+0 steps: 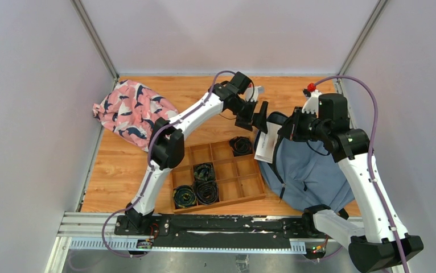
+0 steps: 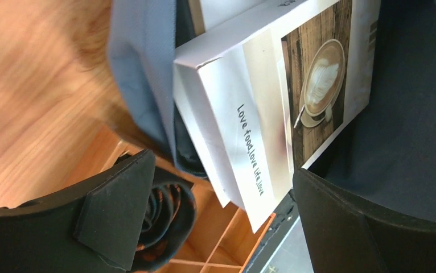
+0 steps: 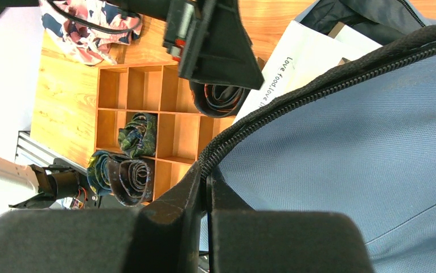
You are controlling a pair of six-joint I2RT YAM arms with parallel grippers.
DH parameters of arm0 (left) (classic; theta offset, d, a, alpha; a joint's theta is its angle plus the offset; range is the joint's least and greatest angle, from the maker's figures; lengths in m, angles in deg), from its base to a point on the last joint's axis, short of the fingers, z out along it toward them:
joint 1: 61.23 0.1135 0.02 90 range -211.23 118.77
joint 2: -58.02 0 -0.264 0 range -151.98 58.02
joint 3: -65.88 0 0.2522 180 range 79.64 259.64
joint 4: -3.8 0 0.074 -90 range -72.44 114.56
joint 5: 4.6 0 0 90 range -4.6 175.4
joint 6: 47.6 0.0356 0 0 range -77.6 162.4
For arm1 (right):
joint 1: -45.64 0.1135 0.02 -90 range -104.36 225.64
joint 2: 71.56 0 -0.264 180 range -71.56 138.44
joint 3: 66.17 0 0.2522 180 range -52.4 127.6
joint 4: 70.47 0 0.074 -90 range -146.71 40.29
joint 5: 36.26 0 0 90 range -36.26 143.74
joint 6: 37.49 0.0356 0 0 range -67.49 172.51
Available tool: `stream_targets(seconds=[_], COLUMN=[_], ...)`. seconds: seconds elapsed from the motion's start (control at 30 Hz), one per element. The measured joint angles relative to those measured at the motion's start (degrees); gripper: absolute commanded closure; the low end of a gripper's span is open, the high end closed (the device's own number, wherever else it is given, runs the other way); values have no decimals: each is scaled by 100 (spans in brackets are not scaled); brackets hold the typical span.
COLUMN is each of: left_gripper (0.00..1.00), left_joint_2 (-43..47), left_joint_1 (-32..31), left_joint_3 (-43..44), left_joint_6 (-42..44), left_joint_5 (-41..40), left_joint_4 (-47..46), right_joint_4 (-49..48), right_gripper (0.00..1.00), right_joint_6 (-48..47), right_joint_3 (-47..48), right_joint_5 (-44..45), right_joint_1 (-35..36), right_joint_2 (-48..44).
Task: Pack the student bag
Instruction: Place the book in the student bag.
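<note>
The bag's zipper edge is raised and leaves the bag's opening open, so my right gripper will next move down and outward and lay that edge over the book before releasing it.
The slate-blue student bag lies at the right of the table with its mouth facing the wooden tray. My right gripper is shut on the bag's black zipper edge and holds the mouth up. A white book with a coffee photo sticks partly out of the mouth, its far end inside the dark lining. Just above the book's near end my left gripper hangs open with nothing between its pads. The book and the left gripper also show in the right wrist view.
A wooden divided tray lies left of the bag, with rolled ties in several compartments and one roll under my left finger. A pink patterned cloth lies at the back left. Grey walls close in three sides.
</note>
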Motion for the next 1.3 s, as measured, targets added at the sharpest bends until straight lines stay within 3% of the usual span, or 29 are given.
stream_targets(seconds=[0.17, 0.33, 0.43, 0.53, 0.7, 1.3], left_gripper=[0, 0, 8, 11, 9, 10], left_joint_2=[885, 2240, 2459, 2343, 1899, 844], left_joint_1=[114, 168, 162, 157, 101, -120], left_joint_3=[-846, -2931, -3434, -3560, -3407, -2463], left_joint_6=[-37, -693, -997, -1303, -1622, -1908], left_joint_5=[-470, -772, -723, -509, -232, 114], left_joint_4=[-363, -2146, -2981, -3724, -4363, -4489], right_joint_4=[2, 2, 2, -4, -20, -55], right_gripper=[96, 96, 96, 96, 96, 96], right_joint_6=[4, 15, 20, 22, 24, 39], right_joint_3=[0, -2, -4, -20, -35, -44], right_joint_5=[0, 4, 4, 2, 2, -35], right_joint_1=[0, 0, 0, 0, 0, 0], right_joint_2=[-9, -11, -11, -11, -11, 94])
